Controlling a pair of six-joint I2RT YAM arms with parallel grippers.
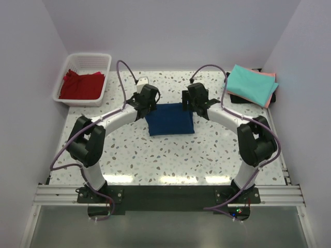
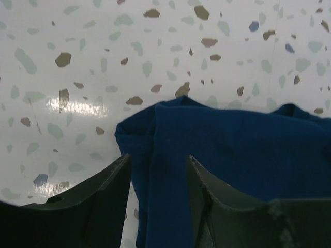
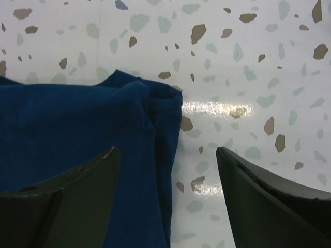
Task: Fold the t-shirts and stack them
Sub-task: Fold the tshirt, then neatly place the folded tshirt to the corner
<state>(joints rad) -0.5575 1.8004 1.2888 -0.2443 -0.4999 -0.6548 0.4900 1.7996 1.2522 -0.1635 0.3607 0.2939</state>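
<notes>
My right gripper will next lower and move slightly back along the navy shirt's folded side edge, because its open fingers are already on either side of that edge.
The navy blue t-shirt lies folded into a small rectangle at the table's middle; its print is hidden. My left gripper is at the shirt's far left corner. In the left wrist view the left gripper is open, its jaws straddling the shirt's folded left edge. My right gripper is at the far right corner. In the right wrist view the right gripper is wide open over the shirt's right edge. A red t-shirt lies crumpled in a basket. A folded teal t-shirt lies on a salmon-pink one.
The white plastic basket stands at the back left corner. The teal and pink stack sits at the back right on something dark. White walls close the table on three sides. Speckled tabletop lies in front of the navy shirt.
</notes>
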